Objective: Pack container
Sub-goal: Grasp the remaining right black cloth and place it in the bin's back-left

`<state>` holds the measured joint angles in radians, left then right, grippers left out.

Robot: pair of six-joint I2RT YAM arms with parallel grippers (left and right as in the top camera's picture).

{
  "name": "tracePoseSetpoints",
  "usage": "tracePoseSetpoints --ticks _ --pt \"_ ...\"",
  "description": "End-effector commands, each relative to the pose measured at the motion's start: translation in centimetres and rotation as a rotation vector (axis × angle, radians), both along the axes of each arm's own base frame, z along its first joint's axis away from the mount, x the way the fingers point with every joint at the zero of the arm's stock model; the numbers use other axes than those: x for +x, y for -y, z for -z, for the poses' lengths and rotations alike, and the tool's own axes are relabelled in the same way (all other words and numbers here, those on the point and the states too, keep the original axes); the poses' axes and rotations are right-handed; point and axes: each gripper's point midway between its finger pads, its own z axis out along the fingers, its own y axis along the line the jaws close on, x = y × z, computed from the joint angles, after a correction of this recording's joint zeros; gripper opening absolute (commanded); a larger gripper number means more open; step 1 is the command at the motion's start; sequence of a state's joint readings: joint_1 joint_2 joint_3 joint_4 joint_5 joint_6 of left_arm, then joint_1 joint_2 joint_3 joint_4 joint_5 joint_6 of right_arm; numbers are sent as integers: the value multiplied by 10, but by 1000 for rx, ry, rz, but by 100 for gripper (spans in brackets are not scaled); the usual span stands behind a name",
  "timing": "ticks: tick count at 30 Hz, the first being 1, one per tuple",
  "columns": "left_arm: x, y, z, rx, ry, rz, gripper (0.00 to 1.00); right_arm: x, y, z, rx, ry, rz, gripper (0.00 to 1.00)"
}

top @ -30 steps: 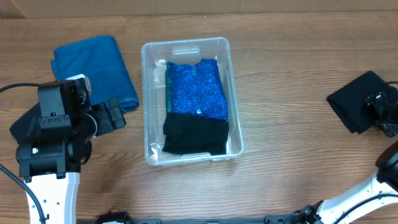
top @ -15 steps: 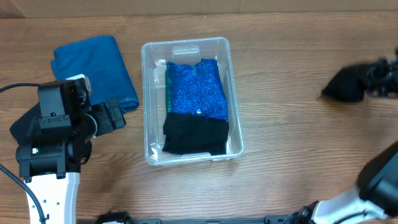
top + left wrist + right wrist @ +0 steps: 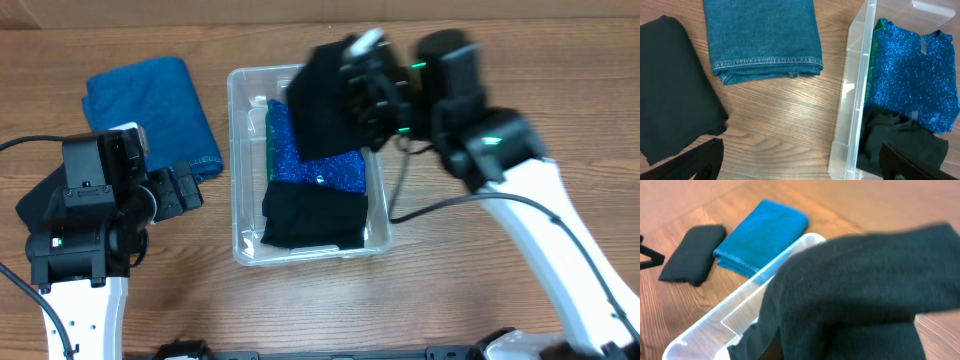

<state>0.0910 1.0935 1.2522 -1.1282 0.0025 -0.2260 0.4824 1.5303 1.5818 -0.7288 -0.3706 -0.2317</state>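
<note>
The container's far corner by the denim cloth is empty, so next my right gripper will go left in the overhead view and down to release its cloth.
The clear container (image 3: 238, 160) stands at mid-table, holding a sparkly blue cloth (image 3: 325, 165) and a black cloth (image 3: 312, 218). My right gripper (image 3: 352, 95) is shut on another folded black cloth (image 3: 318, 110), which hangs over the container's far end. That held cloth (image 3: 860, 295) fills the right wrist view and hides the fingers; the container's rim (image 3: 715, 317) shows below it. My left gripper (image 3: 802, 165) is open over bare wood, just left of the container's wall (image 3: 855, 90), with nothing between its fingers.
A folded blue denim cloth (image 3: 150, 105) (image 3: 762, 37) lies left of the container. A further black cloth (image 3: 35, 200) (image 3: 672, 90) lies partly under the left arm near the table's left edge.
My right arm has swung from the table's far right to above the container, carrying the black cloth it closed on. The left arm has not moved.
</note>
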Motion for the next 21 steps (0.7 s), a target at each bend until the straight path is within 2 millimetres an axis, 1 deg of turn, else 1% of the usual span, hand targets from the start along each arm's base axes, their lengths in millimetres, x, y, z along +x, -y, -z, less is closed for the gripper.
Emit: tracePoseSetpoints --ticks 1,2,3,4,6,9,11,14,16,17,18,19,20,21 --pt "2 0 -8 22 20 18 100 14 -30 25 14 -60 48 4" --pt "2 0 -8 22 20 17 100 21 -38 35 35 -96 66 4" --pt "2 0 -8 22 20 17 100 25 -42 41 44 -112 74 4" --pt "2 0 -8 22 20 17 100 34 -47 52 58 -138 92 4" --pt "2 0 -8 22 20 17 100 41 -57 69 77 -181 91 4" --pt "2 0 -8 22 20 17 100 48 -71 94 110 -256 77 4" --pt "2 0 -8 22 20 17 100 51 -77 104 109 -268 72 4" --pt "2 0 -8 22 20 17 100 50 -91 114 121 -283 58 4" --pt "2 0 -8 22 20 17 100 49 -96 124 112 -301 58 4" --pt "2 0 -8 22 20 17 100 51 -96 132 109 -323 85 4" --pt "2 0 -8 22 20 17 100 54 -95 143 104 -351 112 8" --pt "2 0 -8 22 20 17 100 55 -96 153 101 -377 123 39" --pt "2 0 -8 22 20 17 100 55 -96 164 96 -408 138 87" --pt "2 0 -8 22 20 17 100 56 -95 175 83 -430 147 100"
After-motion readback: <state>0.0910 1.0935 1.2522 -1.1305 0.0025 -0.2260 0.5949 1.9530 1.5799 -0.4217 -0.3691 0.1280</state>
